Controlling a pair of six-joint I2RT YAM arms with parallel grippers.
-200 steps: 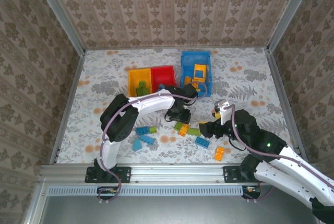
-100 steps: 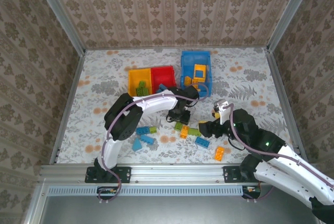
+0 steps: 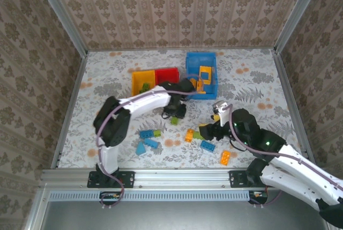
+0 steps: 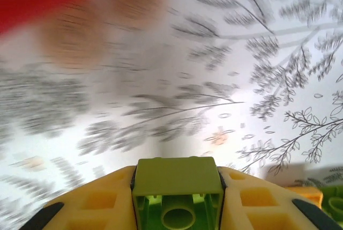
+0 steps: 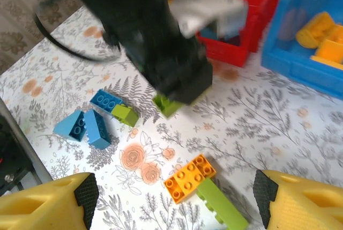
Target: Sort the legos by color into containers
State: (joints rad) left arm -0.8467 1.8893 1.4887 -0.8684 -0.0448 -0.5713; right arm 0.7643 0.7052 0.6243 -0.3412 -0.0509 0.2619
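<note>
My left gripper is about to lift the light green lego outward over the green pieces and let it go, because the yellow container (image 3: pixel 143 83), outward beside the red container, holds those pieces.
My left gripper (image 3: pixel 174 113) is shut on a light green lego (image 4: pixel 178 179), which sits between its yellow fingers (image 4: pixel 91 203) just above the table, a little in front of the red container (image 3: pixel 167 76). The yellow container (image 3: pixel 143 83) holds green pieces. The blue container (image 3: pixel 201 74) holds orange pieces. My right gripper (image 5: pixel 177 200) hangs open over an orange lego (image 5: pixel 190 178) joined to a long green one (image 5: pixel 221 206), touching neither. In the right wrist view the left gripper (image 5: pixel 171 82) carries the green lego (image 5: pixel 169 105).
Loose legos lie on the flowered table: blue ones (image 3: pixel 146 133) (image 3: pixel 151 143) (image 3: pixel 140 148) with a green one (image 3: pixel 156 132) at front left, a blue one (image 3: pixel 208 146) and an orange one (image 3: pixel 225 157) at front right. Metal rails edge the table.
The left gripper has closed on the green lego and carried it up and to the left, away from the orange one. The right gripper has edged left toward the cluster.
</note>
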